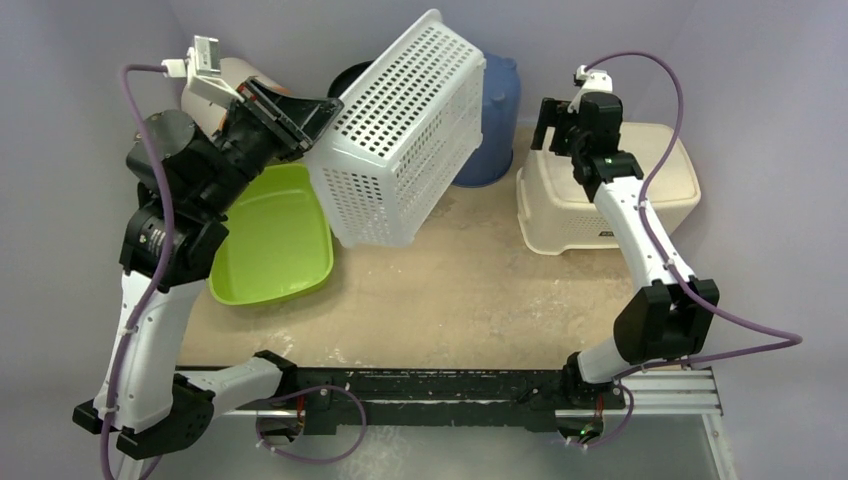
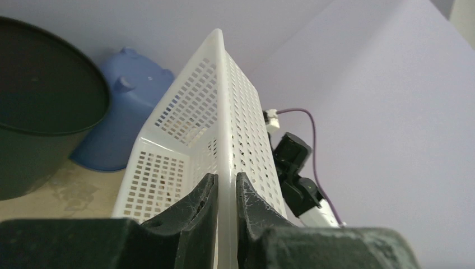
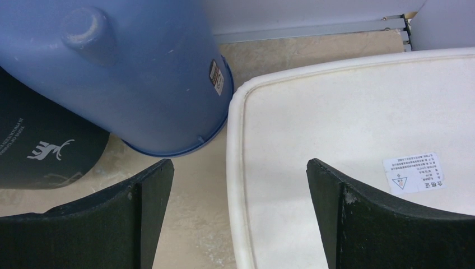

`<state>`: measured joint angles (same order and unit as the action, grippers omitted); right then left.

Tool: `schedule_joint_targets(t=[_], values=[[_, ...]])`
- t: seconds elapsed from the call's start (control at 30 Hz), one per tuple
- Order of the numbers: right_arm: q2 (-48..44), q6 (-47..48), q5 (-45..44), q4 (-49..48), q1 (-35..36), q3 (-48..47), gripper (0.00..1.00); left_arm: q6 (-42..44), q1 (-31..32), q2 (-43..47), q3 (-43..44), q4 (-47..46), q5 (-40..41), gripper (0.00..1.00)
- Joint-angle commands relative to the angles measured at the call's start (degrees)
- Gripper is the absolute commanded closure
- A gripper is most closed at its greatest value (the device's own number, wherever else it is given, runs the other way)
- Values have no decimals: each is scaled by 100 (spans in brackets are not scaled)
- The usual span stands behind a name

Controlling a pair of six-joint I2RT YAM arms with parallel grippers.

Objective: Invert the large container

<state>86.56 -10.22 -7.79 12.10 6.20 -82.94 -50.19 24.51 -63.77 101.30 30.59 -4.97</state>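
My left gripper lowers the basket next, tipping it with its opening down, onto the bare tabletop between the lime green tub and cream tub.
The large container is a white perforated plastic basket, held in the air and tilted on edge above the table's back middle. My left gripper is shut on its rim; in the left wrist view the fingers pinch the basket's white wall between them. My right gripper is open and empty at the back right, over the left edge of a cream upturned tub, with its fingertips spread wide.
A lime green tub lies at the left. A blue bucket and a dark bin stand behind the basket. The cream tub sits at the back right. The blue bucket is close to my right gripper.
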Motion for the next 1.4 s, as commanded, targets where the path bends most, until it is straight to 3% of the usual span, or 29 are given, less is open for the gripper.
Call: schedule_joint_targets(t=[0.0, 0.2, 0.3, 0.47, 0.73, 0.83, 1.03, 1.2, 1.37], values=[[-193, -103, 67, -265, 4, -136, 9, -244, 6, 74, 479, -663, -878, 100], [-242, -112, 69, -237, -4, -174, 9, -1257, 5, 710, -1753, -2178, -1636, 100], [-312, -102, 25, -241, -4, -147, 9, -1666, 3, 826, -2433, -2873, -1937, 100], [-342, -68, -12, -252, -30, -144, 9, -1757, 1, 785, -2996, -2789, -2163, 100], [-376, 0, -104, -290, -48, -46, 9, -2055, 4, 864, -4876, -2887, -2157, 100], [-370, 30, -143, -305, -57, -2, 9, -2369, 6, 866, -5537, -3401, -2207, 100], [-266, 32, -119, -348, -81, 48, 9, -1689, 6, 576, -5851, -2796, -1767, 100], [-149, 14, -93, -363, -92, 49, 9, -630, -90, 123, -5723, -2028, -1004, 100], [-58, 37, -99, -366, -109, 32, 9, 198, -200, -577, -5410, -1900, -418, 100]])
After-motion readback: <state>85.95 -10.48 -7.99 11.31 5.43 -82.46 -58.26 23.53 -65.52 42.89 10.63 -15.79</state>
